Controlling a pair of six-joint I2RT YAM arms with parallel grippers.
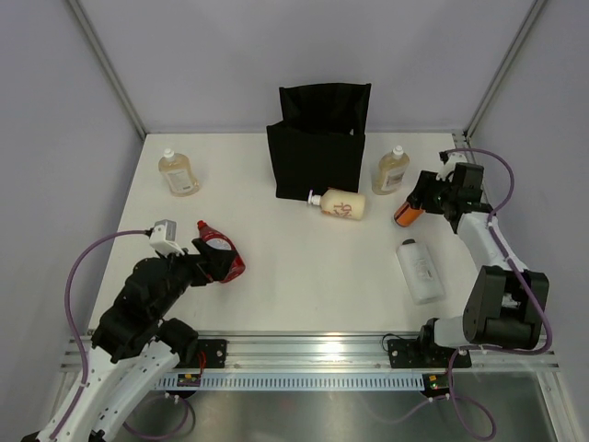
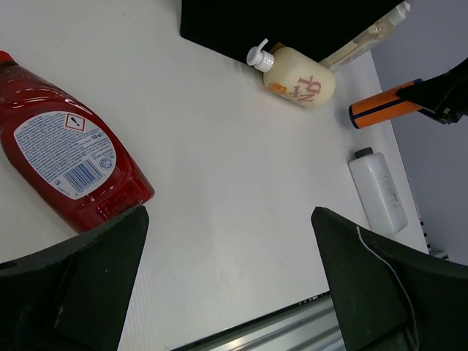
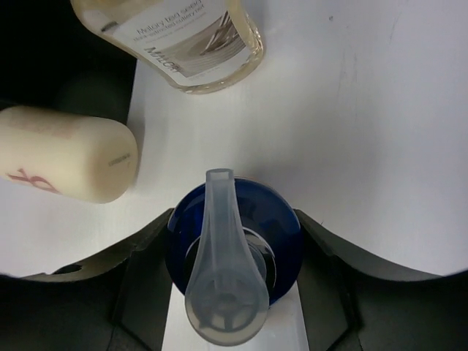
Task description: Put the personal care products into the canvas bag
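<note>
Next, my right gripper lifts over the bag's opening [image 1: 324, 114] and lowers to release, as that opening lies outward and to its left in the top view.
The black canvas bag [image 1: 317, 138] stands at the back middle. My right gripper [image 1: 425, 198] is shut on the top of the small orange spray bottle [image 1: 406, 212], which tilts with its base low over the table. In the right wrist view its blue cap and clear nozzle [image 3: 234, 248] sit between the jaws. My left gripper [image 1: 207, 258] is open and empty beside the red bottle [image 1: 224, 258], which lies flat [image 2: 66, 153]. The cream pump bottle [image 1: 339, 204] lies before the bag. Amber bottles stand at the left [image 1: 178, 173] and right [image 1: 391, 171]. The flat white bottle [image 1: 421, 269] lies at the right. No silver bottle is in view.
The table's front rail [image 1: 313, 350] runs along the near edge between the arm bases. Grey walls close in the back and both sides. The right amber bottle and the cream pump bottle [image 3: 66, 153] lie close to the held spray bottle.
</note>
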